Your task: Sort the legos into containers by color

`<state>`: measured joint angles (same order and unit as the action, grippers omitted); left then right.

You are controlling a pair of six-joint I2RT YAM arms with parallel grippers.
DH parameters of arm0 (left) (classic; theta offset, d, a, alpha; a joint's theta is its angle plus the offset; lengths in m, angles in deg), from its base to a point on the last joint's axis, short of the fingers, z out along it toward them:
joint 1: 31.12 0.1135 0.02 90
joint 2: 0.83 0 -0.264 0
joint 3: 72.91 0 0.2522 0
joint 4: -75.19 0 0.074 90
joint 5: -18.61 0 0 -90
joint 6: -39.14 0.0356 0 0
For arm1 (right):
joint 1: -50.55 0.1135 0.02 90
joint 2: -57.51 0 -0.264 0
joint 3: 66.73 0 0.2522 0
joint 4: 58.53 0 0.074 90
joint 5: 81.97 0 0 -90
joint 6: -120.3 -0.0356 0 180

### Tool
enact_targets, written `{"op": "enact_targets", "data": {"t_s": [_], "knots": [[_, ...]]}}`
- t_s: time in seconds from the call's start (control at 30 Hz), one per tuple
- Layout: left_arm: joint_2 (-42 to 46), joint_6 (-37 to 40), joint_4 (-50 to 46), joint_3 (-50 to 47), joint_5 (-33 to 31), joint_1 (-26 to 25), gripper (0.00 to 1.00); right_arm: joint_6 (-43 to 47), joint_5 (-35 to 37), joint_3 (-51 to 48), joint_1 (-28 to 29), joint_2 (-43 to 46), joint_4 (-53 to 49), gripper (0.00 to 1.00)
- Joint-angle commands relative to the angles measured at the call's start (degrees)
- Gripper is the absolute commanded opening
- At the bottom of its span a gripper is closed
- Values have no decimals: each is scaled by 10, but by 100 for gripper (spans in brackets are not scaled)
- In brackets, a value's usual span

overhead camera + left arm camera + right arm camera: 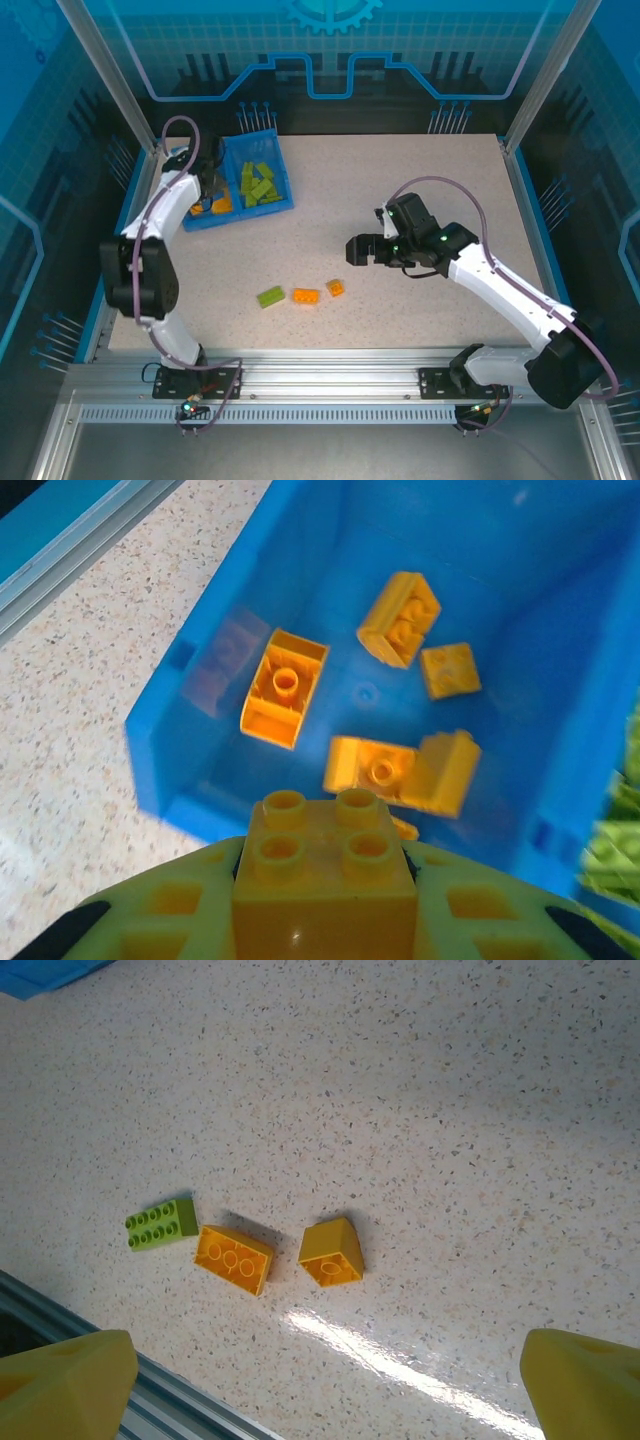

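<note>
The left gripper brings the lego down into that container next, then opens.
My left gripper (325,890) is shut on an orange lego (325,860), studs up, above the left container of the blue tray (165,770). Several orange legos (283,688) lie in that container. The right container holds light green legos (260,183), partly seen past the divider (615,855). From above, the left gripper (207,190) hangs over the tray's left half. My right gripper (358,250) is open above the table with nothing between its fingers (70,1385). Below it lie one green lego (161,1223) and two orange legos (233,1258), (332,1252), the last tipped on its side.
The three loose legos sit near the table's front edge (300,345), left of centre. The blue tray (240,218) stands at the back left, beside the metal frame post (110,80). Glass walls enclose the table.
</note>
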<state>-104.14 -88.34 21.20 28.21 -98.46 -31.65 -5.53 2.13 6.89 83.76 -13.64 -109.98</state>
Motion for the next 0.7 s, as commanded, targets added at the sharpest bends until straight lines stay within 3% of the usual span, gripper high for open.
{"op": "enact_targets", "data": {"t_s": [0.0,0.2,0.33,0.53,0.67], "knots": [[-66,10,-15,62,26,22,28,-1,13,-4,-4,21,-9,100],[-180,42,-29,174,57,43,32,5,16,0,-5,27,-16,100],[-209,43,-32,200,90,55,45,6,17,2,-4,25,-15,100],[-169,39,-19,173,152,55,61,11,-1,2,0,12,6,100],[-83,29,3,118,180,50,63,11,-4,7,10,-9,15,100]]}}
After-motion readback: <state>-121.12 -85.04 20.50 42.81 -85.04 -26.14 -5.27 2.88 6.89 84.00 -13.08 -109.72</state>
